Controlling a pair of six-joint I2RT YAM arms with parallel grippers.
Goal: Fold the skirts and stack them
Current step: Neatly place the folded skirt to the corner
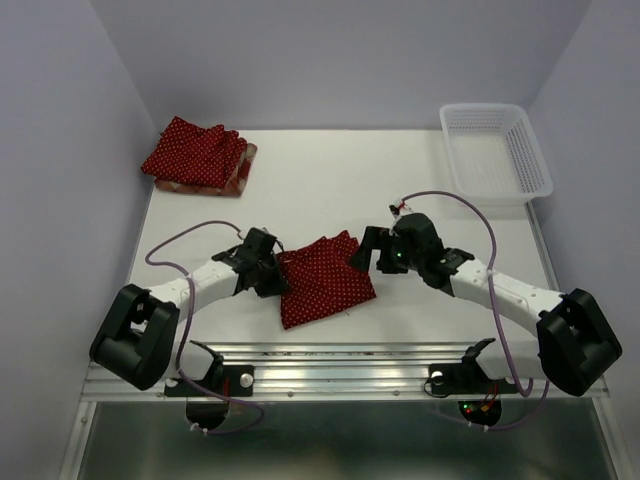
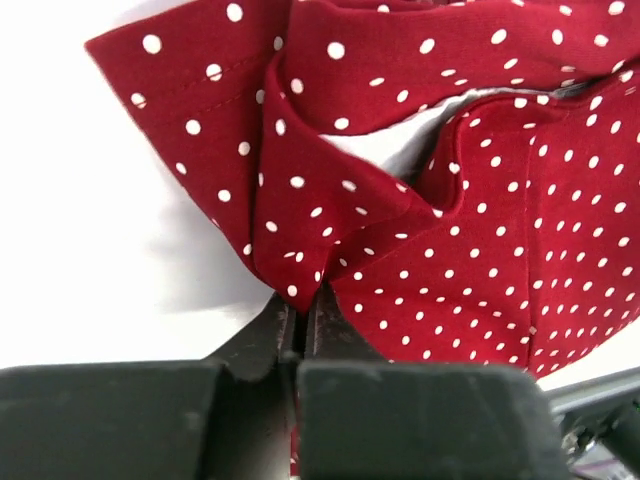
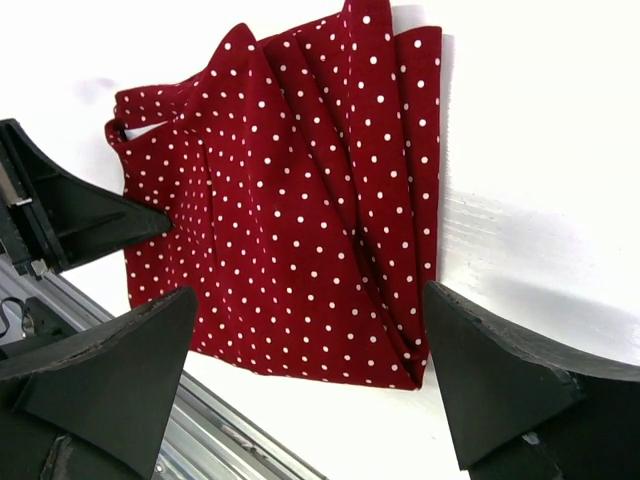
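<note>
The folded skirt [image 1: 194,154] lies outward and to my left gripper's left in the top view, so next this gripper needs to lift the pinched skirt outward onto it and let go.
A dark red polka-dot skirt [image 1: 322,280] lies rumpled on the white table near the front edge. My left gripper [image 1: 275,272] is at its left edge. In the left wrist view that gripper [image 2: 300,305] is shut on a pinched fold of the skirt [image 2: 480,230], and cloth shows between the jaws. My right gripper [image 1: 368,250] hovers at the skirt's right corner. Its fingers [image 3: 480,360] stand wide apart above the pleated skirt [image 3: 290,200], holding nothing. At the back left a second polka-dot skirt [image 1: 195,150] lies folded on a plaid skirt [image 1: 243,172].
A white mesh basket [image 1: 495,150] stands at the back right corner. The metal rail [image 1: 340,360] runs along the table's front edge, close to the skirt's lower hem. Grey walls close in the table on three sides.
</note>
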